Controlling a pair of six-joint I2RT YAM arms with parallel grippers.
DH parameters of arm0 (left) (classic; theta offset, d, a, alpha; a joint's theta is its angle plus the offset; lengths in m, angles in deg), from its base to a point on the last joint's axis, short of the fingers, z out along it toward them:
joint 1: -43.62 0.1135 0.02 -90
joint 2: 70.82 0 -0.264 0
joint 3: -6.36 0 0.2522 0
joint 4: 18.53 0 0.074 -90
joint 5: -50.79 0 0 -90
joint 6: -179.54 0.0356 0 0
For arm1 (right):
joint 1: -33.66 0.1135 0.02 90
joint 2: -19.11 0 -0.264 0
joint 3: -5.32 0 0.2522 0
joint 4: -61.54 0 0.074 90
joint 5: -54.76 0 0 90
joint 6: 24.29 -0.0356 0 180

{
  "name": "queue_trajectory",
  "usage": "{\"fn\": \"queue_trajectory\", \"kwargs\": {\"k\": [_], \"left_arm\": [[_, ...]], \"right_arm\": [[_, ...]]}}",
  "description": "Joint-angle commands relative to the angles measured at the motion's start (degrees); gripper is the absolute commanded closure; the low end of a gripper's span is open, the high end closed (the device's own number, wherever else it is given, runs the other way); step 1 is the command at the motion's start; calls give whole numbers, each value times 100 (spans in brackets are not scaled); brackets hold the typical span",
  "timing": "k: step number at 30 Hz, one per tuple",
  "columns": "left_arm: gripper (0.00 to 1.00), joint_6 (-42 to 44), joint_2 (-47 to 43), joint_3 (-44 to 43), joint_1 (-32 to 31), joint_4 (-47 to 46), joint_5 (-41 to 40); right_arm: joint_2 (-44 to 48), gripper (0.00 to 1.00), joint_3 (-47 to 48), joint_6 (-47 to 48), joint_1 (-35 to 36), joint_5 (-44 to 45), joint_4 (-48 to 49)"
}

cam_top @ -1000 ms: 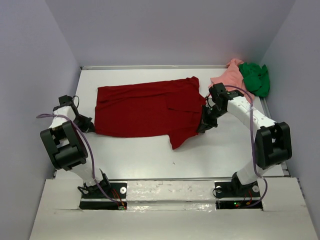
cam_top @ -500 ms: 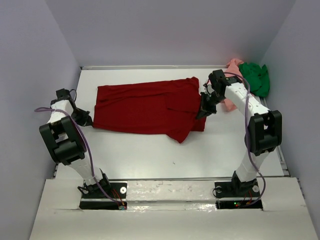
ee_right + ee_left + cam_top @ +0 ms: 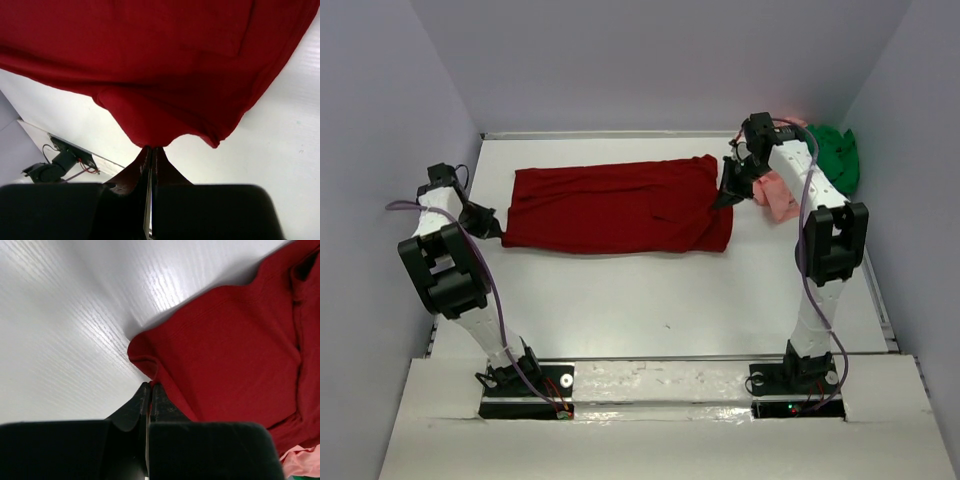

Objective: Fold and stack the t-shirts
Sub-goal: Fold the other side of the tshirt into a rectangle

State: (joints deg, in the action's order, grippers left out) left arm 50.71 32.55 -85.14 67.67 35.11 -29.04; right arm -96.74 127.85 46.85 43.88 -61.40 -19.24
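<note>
My left gripper will next move outward with the dark red t-shirt's corner to the folded layer's near edge [image 3: 517, 202] [image 3: 296, 300] and let go of it, because the near part of the t-shirt is still unfolded.
The dark red t-shirt [image 3: 615, 210] lies stretched across the far half of the table, folded over lengthwise. My left gripper [image 3: 496, 228] is shut on its left corner [image 3: 150, 371], low near the table. My right gripper [image 3: 724, 197] is shut on its right edge [image 3: 150, 135], holding that cloth slightly lifted. The salmon pink t-shirt [image 3: 778, 190] lies crumpled beneath the right arm. The bright green t-shirt [image 3: 835, 155] is bunched in the far right corner.
White table [image 3: 650, 290] enclosed by grey walls on three sides. A raised rim runs along the right edge [image 3: 876, 300]. Both arm bases [image 3: 525, 380] sit at the near edge, with cables trailing from them.
My right gripper carried the shirt's lower right flap away from me and up, folding it over the body. The left gripper also shifted slightly back. The shirt now lies as a narrower band.
</note>
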Motion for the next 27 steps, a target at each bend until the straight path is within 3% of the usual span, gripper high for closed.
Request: {"fn": "queue_trajectory", "kwargs": {"k": [1,14,27], "left_arm": [[100,68,60,-400,12,231,-7],[100,86,490,-962,-6,371,37],[100,183,1246,-2245,-331,793,-95]], "right_arm": [[-183,100,653,145,-107,-101,-258],[-904,100,1962,22,-336,-153,-443],[-1528,100,2904,-110,-389,-338,-399]]}}
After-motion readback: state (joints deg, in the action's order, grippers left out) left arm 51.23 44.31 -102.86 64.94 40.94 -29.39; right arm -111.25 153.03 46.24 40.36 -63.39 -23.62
